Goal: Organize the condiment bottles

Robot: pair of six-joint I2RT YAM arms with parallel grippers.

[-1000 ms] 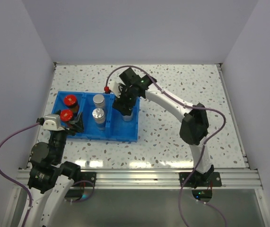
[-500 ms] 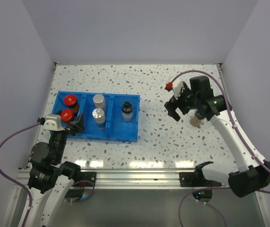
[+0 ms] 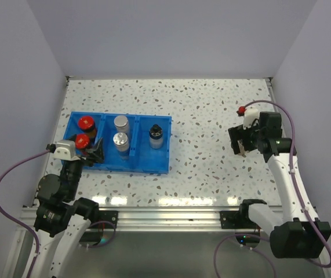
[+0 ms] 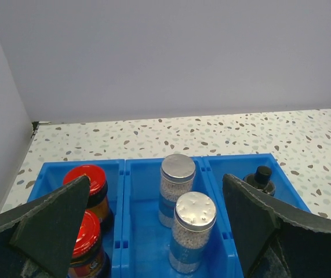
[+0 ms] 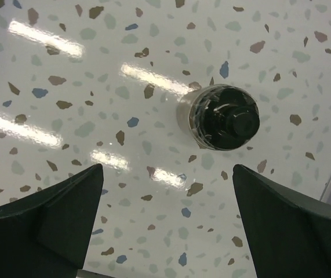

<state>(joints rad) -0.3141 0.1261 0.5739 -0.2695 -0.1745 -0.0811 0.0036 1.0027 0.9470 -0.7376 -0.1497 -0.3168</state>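
My right gripper should next move down and to the right in the wrist view, around the bottle's black cap (image 5: 225,120), because the bottle is beyond the fingers.
Two dark-brown jars with red lids (image 3: 84,131) stand in the left compartment of the blue tray (image 3: 145,165). Two silver-topped shakers (image 3: 120,132) stand in the middle compartment. One clear bottle with a black cap (image 3: 156,135) stands in the right one. The other black-capped bottle (image 5: 223,117) stands upright on the table at the right. My right gripper (image 3: 242,142) hovers open above it, so the top view mostly hides it. The bottle lies ahead of the right gripper's fingertips (image 5: 167,168), not between them. My left gripper (image 3: 93,152) is open and empty at the tray's near left edge, facing the shakers (image 4: 184,208).
The tray's right compartment has room beside the bottle (image 4: 259,180). The table's right edge rail (image 3: 284,139) runs close behind the right gripper. Speckled tabletop (image 3: 206,145) lies between the tray and the right bottle.
My right arm left the tray's right compartment, where a black-capped bottle now stands, and swung right to hover over the other bottle. The left arm has stayed still.
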